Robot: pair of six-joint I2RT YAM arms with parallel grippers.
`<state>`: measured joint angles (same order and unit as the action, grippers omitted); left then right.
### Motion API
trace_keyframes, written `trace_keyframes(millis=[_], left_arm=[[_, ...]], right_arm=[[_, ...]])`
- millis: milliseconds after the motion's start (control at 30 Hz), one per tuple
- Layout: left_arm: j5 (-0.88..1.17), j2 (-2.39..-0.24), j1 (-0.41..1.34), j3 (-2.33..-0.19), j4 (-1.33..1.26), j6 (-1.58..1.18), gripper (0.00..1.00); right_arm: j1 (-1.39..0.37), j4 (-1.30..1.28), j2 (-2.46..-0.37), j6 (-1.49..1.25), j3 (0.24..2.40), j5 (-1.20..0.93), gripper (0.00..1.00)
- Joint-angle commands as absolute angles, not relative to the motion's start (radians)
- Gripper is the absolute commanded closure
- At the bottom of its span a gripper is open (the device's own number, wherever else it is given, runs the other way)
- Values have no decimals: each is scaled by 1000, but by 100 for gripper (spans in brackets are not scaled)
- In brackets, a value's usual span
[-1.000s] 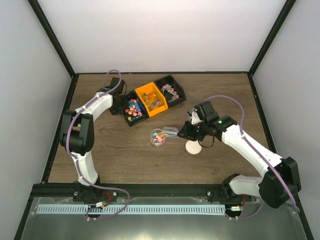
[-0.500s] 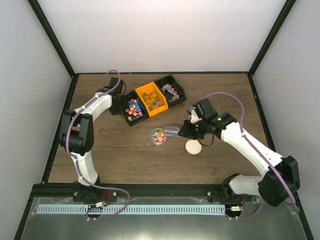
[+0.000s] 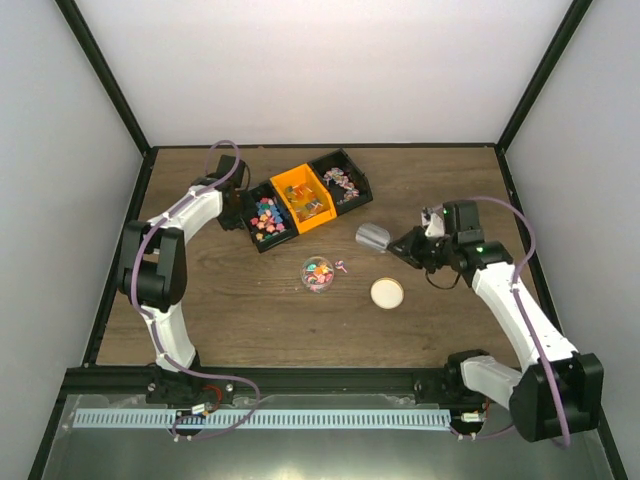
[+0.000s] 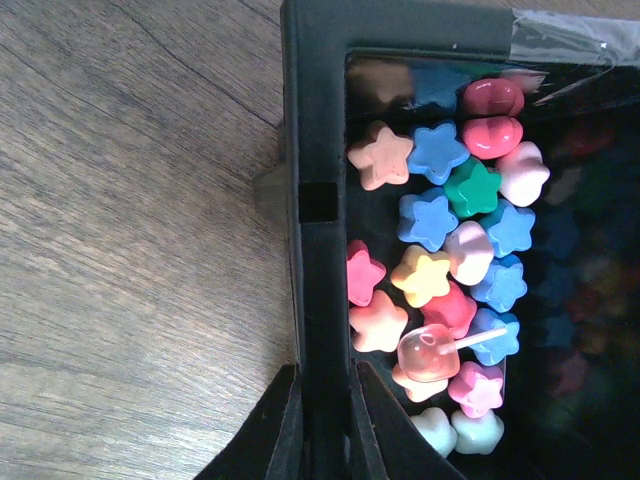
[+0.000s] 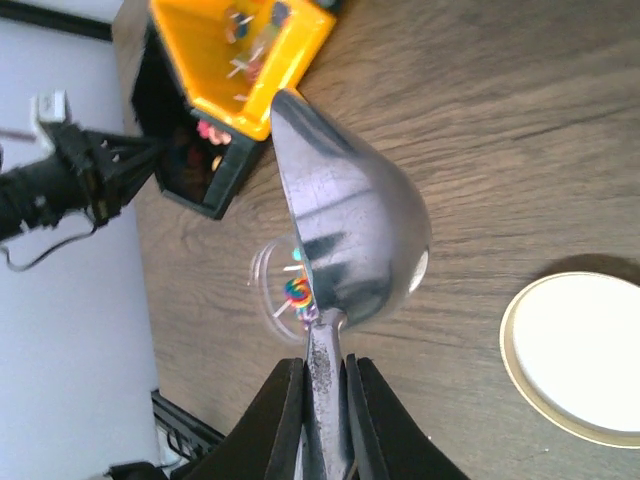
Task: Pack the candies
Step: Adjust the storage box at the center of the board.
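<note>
My right gripper holds the empty scoop, so next it should lower to the bare wood between the cream lid and the second black bin and release the handle.
Star-shaped candies (image 4: 440,250) in pink, blue, green and yellow fill the left black bin (image 3: 264,220). My left gripper (image 4: 325,372) is shut on that bin's wall (image 4: 318,200); in the top view this gripper (image 3: 238,207) sits at the bin's left end. The clear jar (image 3: 317,274) holds a few candies, and one pink candy (image 3: 341,266) lies on the wood beside it. My right gripper (image 5: 324,365) is shut on the handle of a metal scoop (image 5: 350,230), which hangs right of the jar (image 5: 285,285). Top view shows the scoop (image 3: 373,237) and right gripper (image 3: 405,243).
The cream lid (image 3: 387,293) lies flat on the table, right of the jar. An orange bin (image 3: 304,197) and a second black bin (image 3: 340,180) with wrapped sweets stand in a row behind. Black frame posts border the table.
My right arm has pulled the scoop away from over the jar, up and to the right. A pink candy now lies beside the jar. The left arm has not moved.
</note>
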<state>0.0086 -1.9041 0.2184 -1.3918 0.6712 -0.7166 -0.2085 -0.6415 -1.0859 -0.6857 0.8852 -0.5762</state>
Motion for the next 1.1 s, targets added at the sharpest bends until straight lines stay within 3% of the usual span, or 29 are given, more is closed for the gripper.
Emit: trace_keyframes(millis=[0,233,533,833,933,1067], left_arm=[[66,-2013,222,-1302,777,-712,96],[84,-1992,222,-1281,781,-679,96],[75,-1999,222,-1284,795,-657,96],[81,-2009,222,-1299,798,-629,96],[92,-2030,221,-1332,804,-580,96],[96,-2085,221,-1401,822,-506,96]], right_arm=[[-125,-374,-1098,-865,757,-683,99],[-43,255,-1173,-1198,504,-738,99],[-26,498,-1453,-1237,509,-756,99],[-26,499,-1578,-1217,497,-758,91],[-27,449,-1572,-1184,495,-757,81],[-26,378,-1552,-1118,480,-755,74]])
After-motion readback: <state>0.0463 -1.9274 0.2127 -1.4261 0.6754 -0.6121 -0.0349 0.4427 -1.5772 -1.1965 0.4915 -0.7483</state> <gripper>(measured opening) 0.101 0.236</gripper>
